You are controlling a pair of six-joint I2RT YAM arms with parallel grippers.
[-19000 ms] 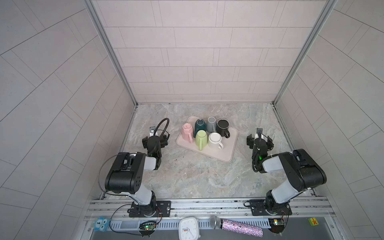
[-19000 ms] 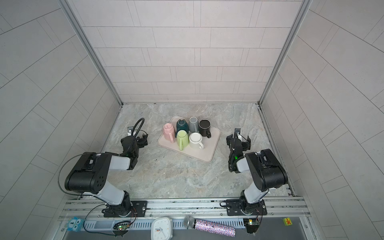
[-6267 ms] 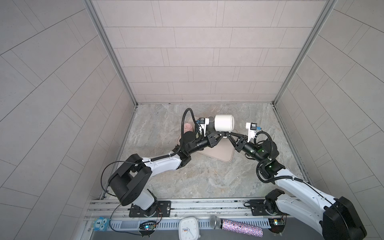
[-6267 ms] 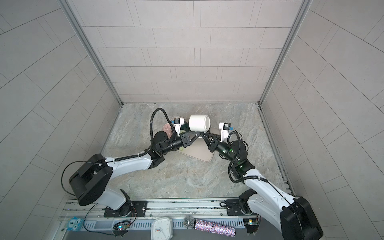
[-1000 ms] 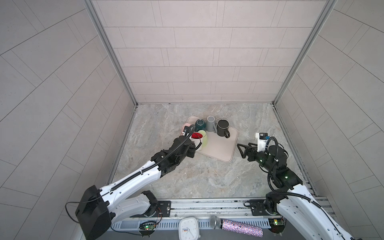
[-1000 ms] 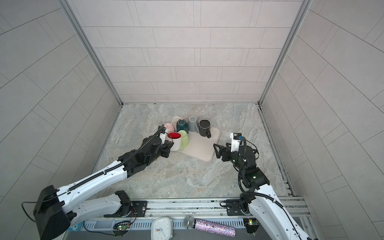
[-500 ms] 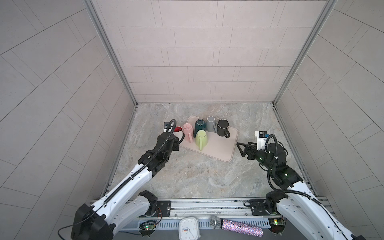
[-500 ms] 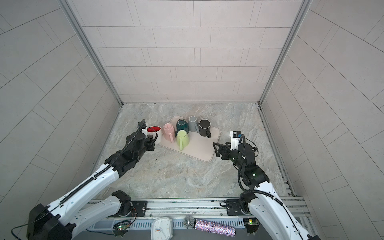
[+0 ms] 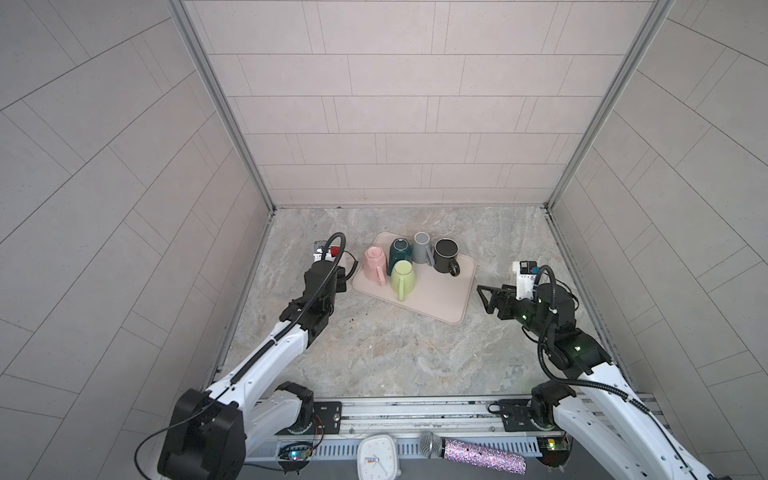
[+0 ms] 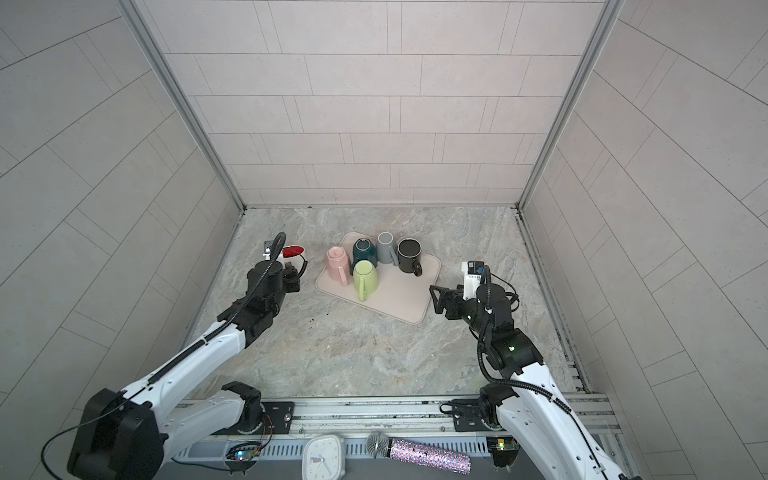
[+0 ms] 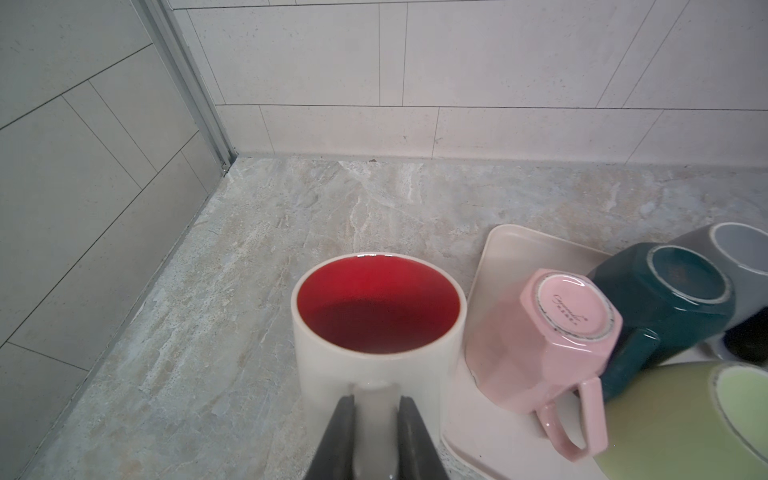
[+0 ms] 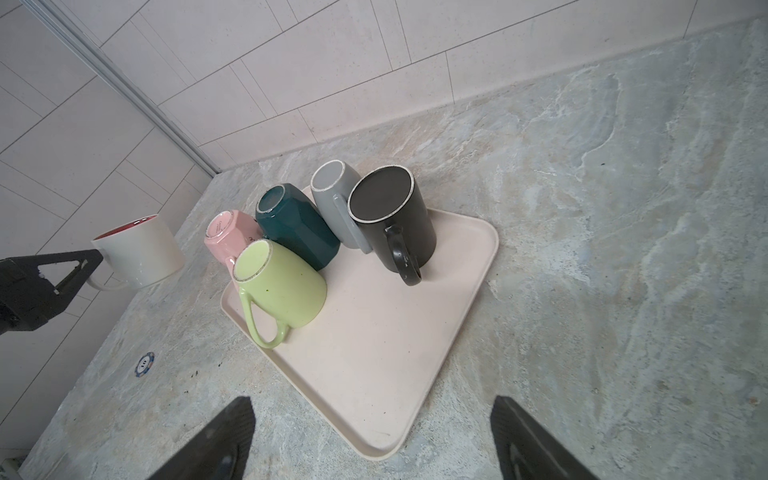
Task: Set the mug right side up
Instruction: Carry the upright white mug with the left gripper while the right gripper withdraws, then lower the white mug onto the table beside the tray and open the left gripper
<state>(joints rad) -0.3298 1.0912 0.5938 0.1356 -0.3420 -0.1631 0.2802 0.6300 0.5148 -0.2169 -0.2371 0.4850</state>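
Note:
Next I will lower my left gripper to the bare counter beside the tray and release the mug's handle, since the white mug hangs with its opening up in the air.
A white mug with a red inside is held up in the air, right side up, mouth up, left of the beige tray. My left gripper is shut on its handle. In both top views the mug shows just past the left gripper, near the left wall. Its base does not touch the counter. In the right wrist view the mug is at the far left. My right gripper hangs open and empty by the tray's near right corner.
Several mugs stand upside down on the tray: pink, teal, grey, black and green. A poker chip lies on the counter. A clock and a microphone lie on the front rail.
My left arm has carried the white mug leftward from above the tray to above the counter just left of it. The right gripper has barely moved and stays open.

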